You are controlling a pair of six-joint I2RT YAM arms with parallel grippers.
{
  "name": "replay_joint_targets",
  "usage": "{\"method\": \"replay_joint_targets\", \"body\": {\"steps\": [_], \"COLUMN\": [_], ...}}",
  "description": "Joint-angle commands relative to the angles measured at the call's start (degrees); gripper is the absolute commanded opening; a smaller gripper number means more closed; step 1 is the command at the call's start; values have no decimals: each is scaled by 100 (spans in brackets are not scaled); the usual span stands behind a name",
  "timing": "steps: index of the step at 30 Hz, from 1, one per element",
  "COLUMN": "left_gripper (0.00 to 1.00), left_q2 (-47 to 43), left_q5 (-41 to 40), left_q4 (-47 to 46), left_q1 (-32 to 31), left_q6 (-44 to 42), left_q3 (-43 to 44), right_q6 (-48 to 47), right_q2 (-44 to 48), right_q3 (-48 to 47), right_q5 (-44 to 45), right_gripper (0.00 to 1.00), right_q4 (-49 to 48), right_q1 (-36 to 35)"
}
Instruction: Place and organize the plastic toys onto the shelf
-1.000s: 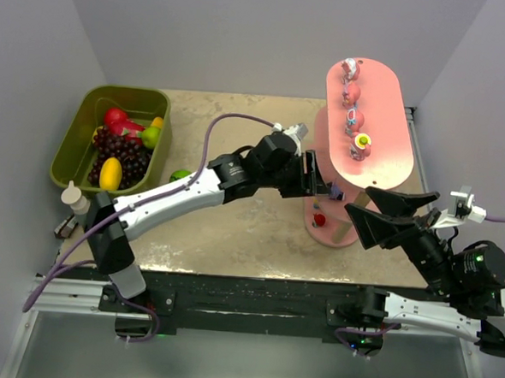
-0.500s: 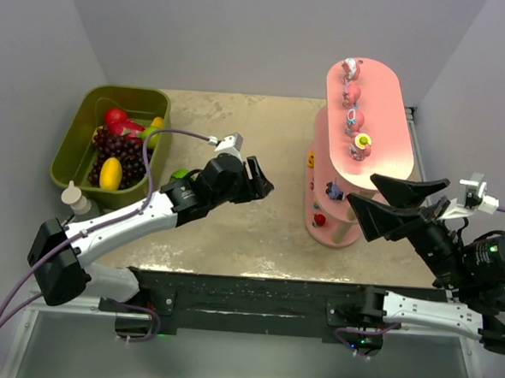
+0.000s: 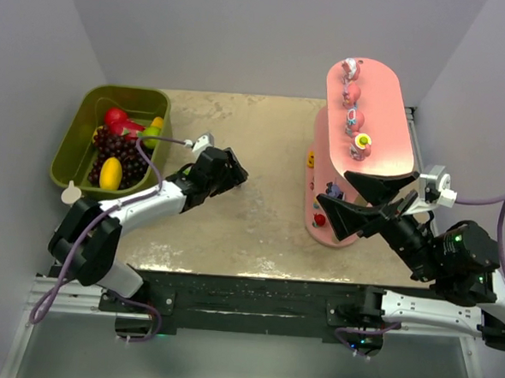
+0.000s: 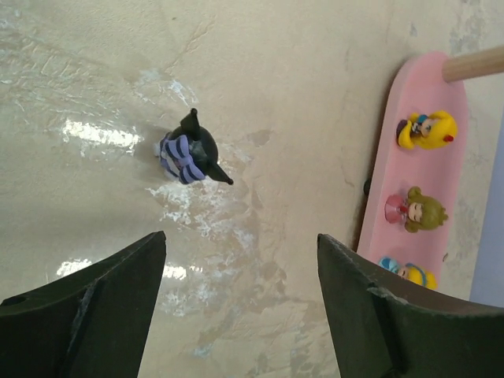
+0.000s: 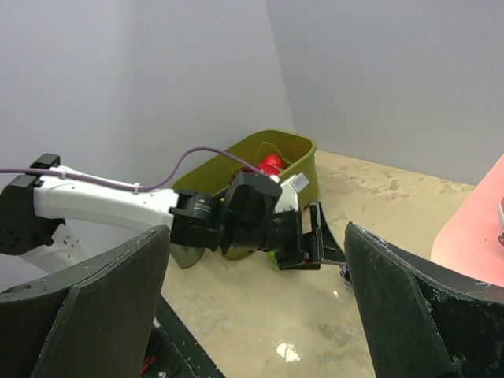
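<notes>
My left gripper should next move down onto the figurine's striped body (image 4: 183, 160) and close there, because the figurine is lying on the tabletop below and ahead of my open fingers.
The pink three-tier shelf (image 3: 385, 120) stands at the back right. Several small pink toys (image 3: 354, 118) line its top board, and a yellow toy (image 3: 310, 159) and a red toy (image 3: 319, 219) sit on lower tiers. My left gripper (image 3: 236, 175) is open and empty, low over the table. In the left wrist view a dark blue-purple figurine (image 4: 191, 150) lies on the table ahead of the open left gripper (image 4: 240, 240). It is hidden under the gripper in the top view. My right gripper (image 3: 334, 194) is open and empty in front of the shelf.
An olive-green bin (image 3: 85, 114) at the back left holds dark grapes (image 3: 122, 151), a lemon (image 3: 110, 173) and a red apple (image 3: 115, 116). A white bottle (image 3: 70, 193) stands by the bin's near corner. The shelf's lowest board (image 4: 409, 165) carries a yellow toy (image 4: 428, 130) and a pink toy (image 4: 415, 210).
My left arm has pulled back from the shelf, leftward toward the bin, its gripper open. My right gripper has moved left, in front of the shelf.
</notes>
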State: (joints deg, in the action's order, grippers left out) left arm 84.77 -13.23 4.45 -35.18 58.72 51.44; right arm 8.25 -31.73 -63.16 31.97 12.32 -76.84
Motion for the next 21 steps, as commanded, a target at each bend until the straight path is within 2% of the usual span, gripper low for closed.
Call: {"method": "replay_joint_targets", "body": {"steps": [1, 8, 15, 21], "left_gripper": [82, 79, 63, 54], "left_q2": [355, 1199, 1490, 1472], "left_q5": [-83, 101, 146, 172], "left_q4": [-664, -910, -990, -998], "left_q1": [266, 398, 512, 538], "left_q6": [535, 553, 351, 193], "left_q3": [-55, 296, 428, 428], "right_q6": [-78, -130, -175, -245], "right_q2": [-71, 8, 140, 167], "right_q3": [31, 67, 154, 233], "right_q5": [38, 169, 231, 293], "right_gripper": [95, 95, 95, 95], "right_q4": [-405, -423, -441, -493], "right_q1": [-7, -15, -15, -24]}}
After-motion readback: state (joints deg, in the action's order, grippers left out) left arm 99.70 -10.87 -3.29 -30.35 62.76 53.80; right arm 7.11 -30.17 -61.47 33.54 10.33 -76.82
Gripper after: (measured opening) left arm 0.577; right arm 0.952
